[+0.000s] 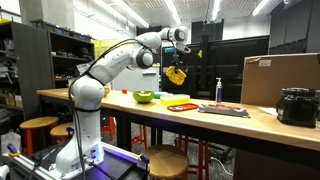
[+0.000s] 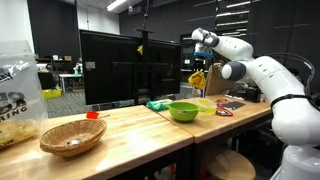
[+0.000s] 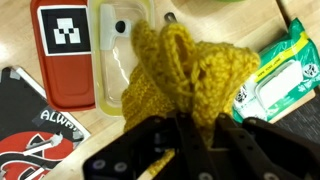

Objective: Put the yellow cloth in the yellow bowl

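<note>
The clear container is to the upper left of my gripper in the wrist view, so I should move over it, turn, lower and release the cloth.
My gripper (image 3: 182, 130) is shut on the yellow cloth (image 3: 185, 68), a knitted bunch that hangs from the black fingers and fills the middle of the wrist view. In both exterior views the cloth (image 1: 177, 74) (image 2: 197, 79) dangles well above the table. The bowl (image 1: 145, 97) (image 2: 184, 110) sits on the wooden table, lime green, below the held cloth and off to one side of it. Only a sliver of its rim shows at the top edge of the wrist view.
Under the cloth lie an orange-red tray with a black-and-white marker (image 3: 64, 50), a clear container (image 3: 120, 40) and a green wipes pack (image 3: 280, 70). A wicker basket (image 2: 72, 137), a cardboard box (image 1: 280, 78), a black pot (image 1: 297, 106) and a pump bottle (image 1: 218, 90) stand on the table.
</note>
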Available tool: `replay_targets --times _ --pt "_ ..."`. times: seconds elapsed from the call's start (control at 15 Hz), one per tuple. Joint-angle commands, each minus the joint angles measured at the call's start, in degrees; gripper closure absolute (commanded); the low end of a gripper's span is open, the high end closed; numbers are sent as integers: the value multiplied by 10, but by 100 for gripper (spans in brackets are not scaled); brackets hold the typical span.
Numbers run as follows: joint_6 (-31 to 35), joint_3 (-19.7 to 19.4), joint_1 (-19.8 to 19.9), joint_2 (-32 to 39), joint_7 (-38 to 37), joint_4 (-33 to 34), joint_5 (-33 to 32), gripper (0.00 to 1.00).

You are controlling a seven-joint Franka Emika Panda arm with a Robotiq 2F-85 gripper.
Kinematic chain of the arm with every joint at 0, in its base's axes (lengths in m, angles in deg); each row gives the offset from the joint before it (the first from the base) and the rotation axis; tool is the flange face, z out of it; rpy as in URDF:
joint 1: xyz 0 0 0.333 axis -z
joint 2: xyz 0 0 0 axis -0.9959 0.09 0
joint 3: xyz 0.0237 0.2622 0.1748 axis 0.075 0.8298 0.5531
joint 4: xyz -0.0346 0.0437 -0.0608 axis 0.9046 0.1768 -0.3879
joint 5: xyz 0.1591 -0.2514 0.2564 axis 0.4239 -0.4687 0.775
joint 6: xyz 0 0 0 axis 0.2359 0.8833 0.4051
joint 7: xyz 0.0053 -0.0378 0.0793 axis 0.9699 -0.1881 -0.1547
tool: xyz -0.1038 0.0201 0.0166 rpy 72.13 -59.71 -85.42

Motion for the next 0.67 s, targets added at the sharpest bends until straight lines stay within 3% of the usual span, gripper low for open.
replay_targets --times 0.0,0.6 --pt "5 -2 4 4 -2 13 -3 96" --pt "3 0 2 4 11 13 -4 96"
